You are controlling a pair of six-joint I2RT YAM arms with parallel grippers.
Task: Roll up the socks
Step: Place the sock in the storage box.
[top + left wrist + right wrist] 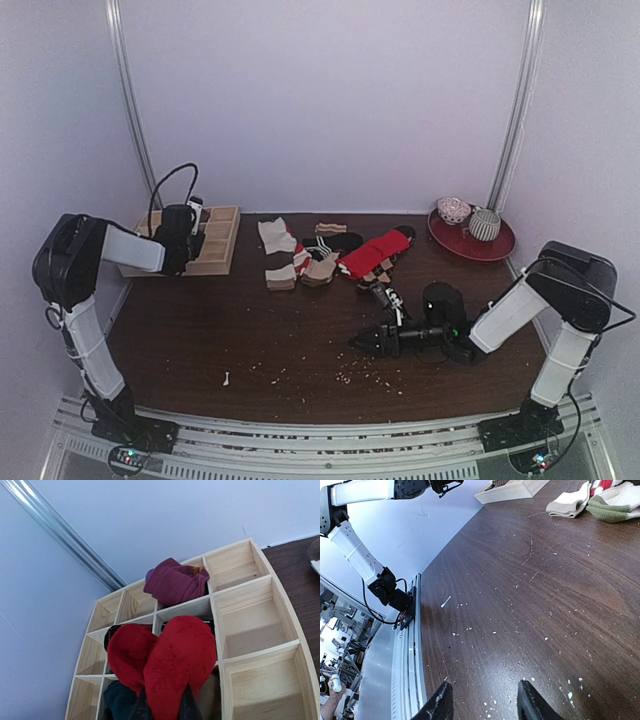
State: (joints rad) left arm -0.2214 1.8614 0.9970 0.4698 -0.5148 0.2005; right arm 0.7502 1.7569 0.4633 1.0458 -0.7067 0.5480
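I need to carry the red bundle over with my left gripper, lower it and let it go next, because the organizer's empty near corner section (212, 266) (266, 690) is below my left gripper, to its right in the top view.
A rolled bundle of the socks (167, 662), bright red and fuzzy on the outside, fills the lower middle of the left wrist view. My left gripper (162, 702) is shut on it, dark fingers (190, 706) pressing each side of the red fabric. The bundle hangs just above the middle compartments of a wooden organizer (250, 630). From the top camera, the left gripper (182, 243) sits over the organizer (222, 240) at the back left. My right gripper (485, 692) is open and holds nothing, low over the bare table; the top view puts the right gripper (362, 342) centre-right.
A maroon bundle (175, 582) and a dark teal one (117, 700) occupy organizer compartments. Loose socks lie at the back middle: a red one (372, 255), striped and beige ones (300, 262). A red plate (500, 243) with cups is back right. Lint specks dot the table (300, 330).
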